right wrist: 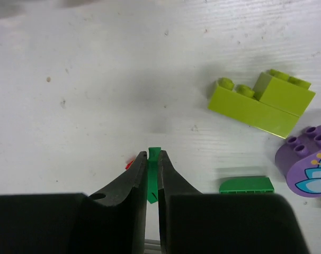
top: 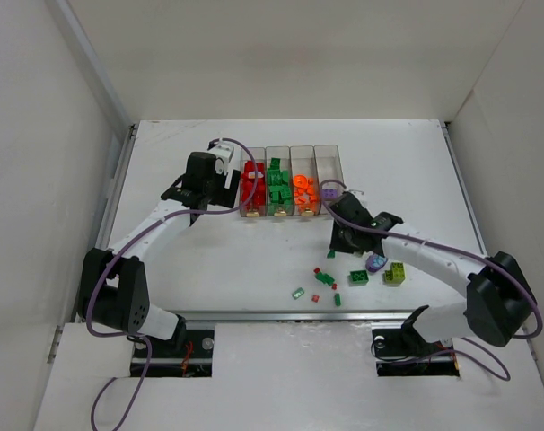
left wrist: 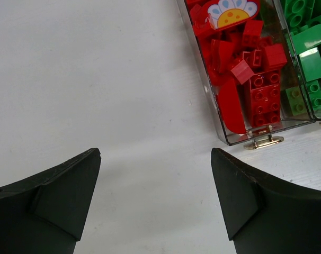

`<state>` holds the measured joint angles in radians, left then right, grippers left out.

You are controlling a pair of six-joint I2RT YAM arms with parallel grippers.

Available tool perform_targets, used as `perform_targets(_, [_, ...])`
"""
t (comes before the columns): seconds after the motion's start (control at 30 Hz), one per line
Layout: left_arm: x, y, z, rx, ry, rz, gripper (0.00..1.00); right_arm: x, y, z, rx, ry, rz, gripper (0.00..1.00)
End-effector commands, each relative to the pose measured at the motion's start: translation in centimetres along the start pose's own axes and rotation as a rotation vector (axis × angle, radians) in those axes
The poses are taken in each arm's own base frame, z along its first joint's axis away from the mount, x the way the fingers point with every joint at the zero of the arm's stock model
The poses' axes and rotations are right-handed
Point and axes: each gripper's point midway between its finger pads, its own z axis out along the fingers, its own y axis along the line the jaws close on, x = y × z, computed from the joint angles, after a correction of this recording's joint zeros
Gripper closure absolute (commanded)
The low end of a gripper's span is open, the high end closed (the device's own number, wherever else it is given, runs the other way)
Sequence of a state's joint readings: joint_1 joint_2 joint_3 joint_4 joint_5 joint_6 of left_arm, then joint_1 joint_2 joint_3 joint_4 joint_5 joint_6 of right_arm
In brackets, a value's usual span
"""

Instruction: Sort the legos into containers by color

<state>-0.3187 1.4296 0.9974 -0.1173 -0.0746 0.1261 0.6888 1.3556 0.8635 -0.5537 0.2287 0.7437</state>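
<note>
My right gripper holds the thin green lego and should rise, swing outward and release it over the container beside the red bin (left wrist: 222,114), since that holds green legos.
The four clear containers (top: 329,162) stand in a row at the table's middle back. They hold red legos (top: 250,189), green legos (top: 277,187), orange legos (top: 302,189) and one purple piece (top: 329,191). My left gripper (top: 200,202) is open and empty over bare table just left of the red bin (left wrist: 222,114); in its wrist view (left wrist: 155,153) nothing lies between the fingers. My right gripper (top: 339,241) is shut on a thin green lego (right wrist: 153,174), in front of the bins. Beside it lie a lime brick (right wrist: 261,103), a purple piece (right wrist: 308,166) and a green piece (right wrist: 246,184).
Loose legos lie in front of the right arm: a green brick (top: 358,277), a lime brick (top: 395,273), a purple piece (top: 375,262), small red bits (top: 324,280) and small green bits (top: 298,293). White walls enclose the table on three sides.
</note>
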Motion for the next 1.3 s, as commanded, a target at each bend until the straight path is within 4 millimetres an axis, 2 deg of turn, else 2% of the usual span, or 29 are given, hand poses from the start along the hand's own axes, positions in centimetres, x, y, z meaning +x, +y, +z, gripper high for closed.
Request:
perform_targets(0.0, [-2.3,0.1,-0.8,0.006,-0.063,-0.018,0.17,-2.0,0.8,-1.4,-0.007,-0.057,-0.038,1.0])
perform_targets(0.07, [-2.3,0.1,-0.8,0.006,-0.063,-0.018,0.17,-3.0,1.3,-1.5,-0.017,-0.084,-0.07,1.0])
perform_targets(0.17, [-2.3,0.1,-0.8,0.006,-0.063,-0.018,0.17,-6.2,3.8,-2.3,-0.081,-0.164,-0.116,1.0])
perform_targets(0.2, [-2.3,0.1,-0.8,0.006,-0.063,-0.018,0.17,-9.0,5.9,-3.2,-0.127,-0.243,-0.108,1.0])
perform_targets(0.23, [-2.3,0.1,-0.8,0.006,-0.063,-0.018,0.17,-9.9,6.8,-2.4,-0.129,-0.255,-0.151,1.0])
perform_targets(0.3, [-2.3,0.1,-0.8,0.006,-0.063,-0.018,0.17,-12.9,9.5,-2.3,-0.169,-0.321,-0.18,1.0])
perform_targets(0.33, [-2.3,0.1,-0.8,0.006,-0.063,-0.018,0.17,-14.9,11.5,-1.8,-0.182,-0.346,-0.192,1.0])
perform_targets(0.43, [-2.4,0.5,-1.3,-0.016,-0.074,-0.02,0.17,-17.8,14.3,-0.3,-0.18,-0.374,-0.273,1.0])
perform_targets(0.47, [-2.4,0.5,-1.3,-0.016,-0.074,-0.02,0.17,-19.4,16.1,0.8,-0.181,-0.389,-0.304,1.0])
perform_targets(0.5, [-1.9,0.7,-1.2,-0.028,-0.063,-0.019,0.17,-20.0,16.8,1.4,-0.177,-0.388,-0.317,0.99])
perform_targets(0.6, [-2.2,1.0,-1.5,-0.038,-0.072,-0.012,0.17,-21.3,18.8,4.1,-0.159,-0.372,-0.354,0.94])
perform_targets(0.7, [-2.4,1.2,-1.8,-0.048,-0.082,-0.014,0.17,-21.9,19.6,6.1,-0.127,-0.358,-0.391,0.88])
perform_targets(0.83, [-2.4,1.5,-1.8,-0.055,-0.081,-0.019,0.17,-22.0,19.2,7.6,-0.08,-0.353,-0.416,0.79])
perform_targets(0.9, [-2.4,1.9,-1.8,-0.062,-0.08,-0.025,0.17,-22.2,19.5,7.3,-0.092,-0.357,-0.426,0.64])
perform_targets(0.93, [-2.4,1.9,-1.8,-0.062,-0.08,-0.025,0.17,-22.1,19.6,7.3,-0.1,-0.352,-0.442,0.53])
perform_targets(0.97, [-2.4,1.9,-1.8,-0.062,-0.08,-0.025,0.17,-21.9,19.8,7.3,-0.114,-0.346,-0.445,0.32])
perform_targets(1.03, [-2.3,2.3,-1.8,-0.07,-0.079,-0.03,0.17,-21.7,20.0,6.9,-0.136,-0.333,-0.463,0.24])
perform_targets(1.07, [-2.3,2.3,-1.8,-0.07,-0.079,-0.03,0.17,-22.2,20.2,5.9,-0.144,-0.348,-0.458,0.21])
perform_targets(1.1, [-2.3,2.1,-1.8,-0.061,-0.08,-0.03,0.17,-22.8,19.5,5.5,-0.127,-0.354,-0.449,0.16])
perform_targets(1.17, [-2.3,2.1,-1.8,-0.061,-0.08,-0.03,0.17,-23.8,18.5,3.2,-0.105,-0.371,-0.436,0.16])
perform_targets(1.2, [-2.1,2.1,-1.5,-0.06,-0.071,-0.029,0.17,-24.4,17.7,2.1,-0.098,-0.373,-0.413,0.15])
perform_targets(1.23, [-2.1,1.9,-1.5,-0.051,-0.071,-0.028,0.17,-24.6,16.1,1.4,-0.066,-0.359,-0.396,0.15])
perform_targets(1.27, [-2.1,1.9,-1.5,-0.051,-0.071,-0.028,0.17,-24.3,14.5,-0.3,-0.056,-0.35,-0.38,0.13])
